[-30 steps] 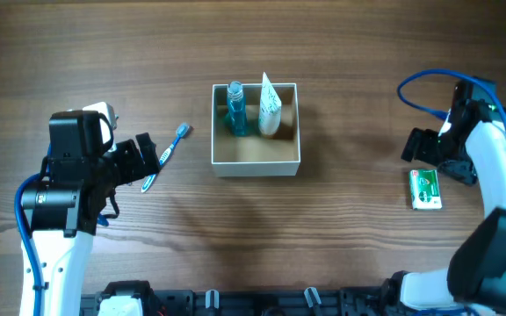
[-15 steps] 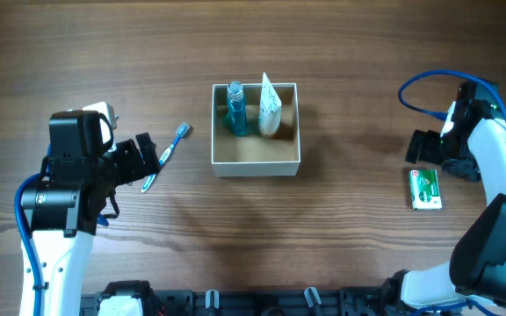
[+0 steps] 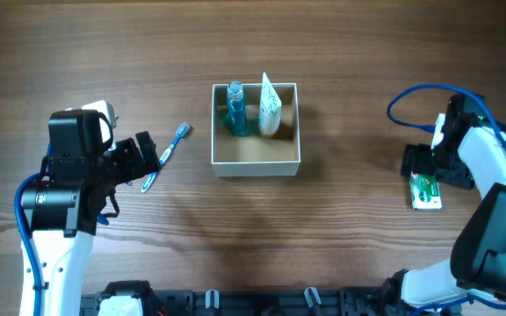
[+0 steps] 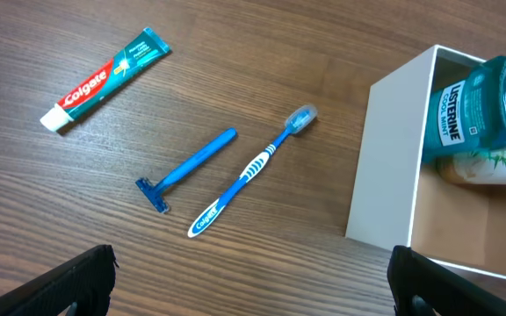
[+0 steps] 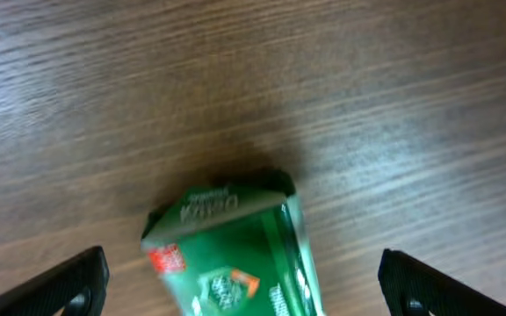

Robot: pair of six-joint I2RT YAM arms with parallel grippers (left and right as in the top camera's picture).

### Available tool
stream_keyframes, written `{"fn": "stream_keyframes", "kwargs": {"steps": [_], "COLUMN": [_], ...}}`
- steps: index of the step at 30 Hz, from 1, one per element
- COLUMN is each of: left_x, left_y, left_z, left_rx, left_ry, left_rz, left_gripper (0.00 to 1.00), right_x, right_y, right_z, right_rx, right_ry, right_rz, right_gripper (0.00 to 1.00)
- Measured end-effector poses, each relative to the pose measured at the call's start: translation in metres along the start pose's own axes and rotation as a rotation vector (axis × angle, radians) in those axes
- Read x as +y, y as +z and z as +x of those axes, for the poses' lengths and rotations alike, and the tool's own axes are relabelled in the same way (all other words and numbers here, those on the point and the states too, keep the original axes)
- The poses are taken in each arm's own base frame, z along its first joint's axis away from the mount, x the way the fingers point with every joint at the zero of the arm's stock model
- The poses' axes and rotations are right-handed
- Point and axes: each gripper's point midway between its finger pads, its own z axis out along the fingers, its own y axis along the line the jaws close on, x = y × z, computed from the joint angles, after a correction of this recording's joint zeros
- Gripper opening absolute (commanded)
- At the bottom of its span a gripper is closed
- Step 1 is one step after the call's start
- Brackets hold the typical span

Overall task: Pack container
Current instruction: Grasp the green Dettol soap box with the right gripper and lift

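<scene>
The green packet's far end (image 3: pixel 423 181) (image 5: pixel 231 240) needs my right gripper to lower its open fingers around it and then close on that end's sides.
The container (image 3: pixel 255 165), a white-walled square box with a tan inside, stands mid-table. Inside it, along the far wall, stand a blue mouthwash bottle (image 3: pixel 234 111) and a white tube (image 3: pixel 270 107). My left gripper (image 3: pixel 139 160) is open beside a blue toothbrush (image 3: pixel 167 153). The left wrist view shows the toothbrush (image 4: pixel 253 169), a blue razor (image 4: pixel 185 170), a toothpaste tube (image 4: pixel 105 79) and the container's wall (image 4: pixel 389 167) ahead of the empty left gripper (image 4: pixel 257 290). My right gripper (image 3: pixel 430 169) hangs open over the far end of a green packet (image 3: pixel 426 193). In the right wrist view the packet (image 5: pixel 235 250) lies between the wide jaws, untouched.
A blue cable (image 3: pixel 411 104) loops off the right arm above the packet. Bare wooden tabletop (image 3: pixel 341 237) spreads between the container and both arms. A black rack (image 3: pixel 253 303) runs along the front edge.
My right gripper has dropped toward the front of the table and now sits over the green packet's far end. The left arm and all objects have stayed put.
</scene>
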Motion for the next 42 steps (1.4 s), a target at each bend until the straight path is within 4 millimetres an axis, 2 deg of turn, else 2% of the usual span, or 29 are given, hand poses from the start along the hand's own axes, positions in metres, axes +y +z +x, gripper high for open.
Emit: {"fn": "stream_keyframes", "kwargs": {"steps": [4,15,26,36,38,40,42], "left_x": [0.001,0.001,0.001,0.001,0.001,0.001,0.001], "left_y": [0.000,0.000,0.000,0.000,0.000,0.000,0.000], "left_z": [0.002,0.002,0.003,0.003,0.003,0.003,0.003], "left_rx": [0.008,0.008,0.012,0.012,0.012,0.012,0.012], "left_ry": [0.000,0.000,0.000,0.000,0.000,0.000,0.000], "left_rz": [-0.002,-0.002,-0.003,-0.004,-0.004,-0.003,-0.004], "left_gripper": [1.00,1.00,1.00,1.00,1.00,1.00,1.00], "right_x": [0.003,0.014,0.027,0.025,0.025,0.025,0.025], "right_y": [0.017,0.020,0.022,0.022,0.022,0.022,0.022], "right_z": [0.007,-0.004,0.003,0.009,0.010,0.012,0.013], "right_rx": [-0.012,-0.070,-0.038,-0.008,-0.001,0.006,0.009], "right_ry": [-0.006,-0.016,-0.020,0.029,0.039,0.046,0.048], "right_rz": [-0.003,-0.075,-0.148,-0.134,-0.131,-0.130,-0.130], "right_gripper": [0.97,0.92,0.88,0.87,0.86,0.80,0.79]}}
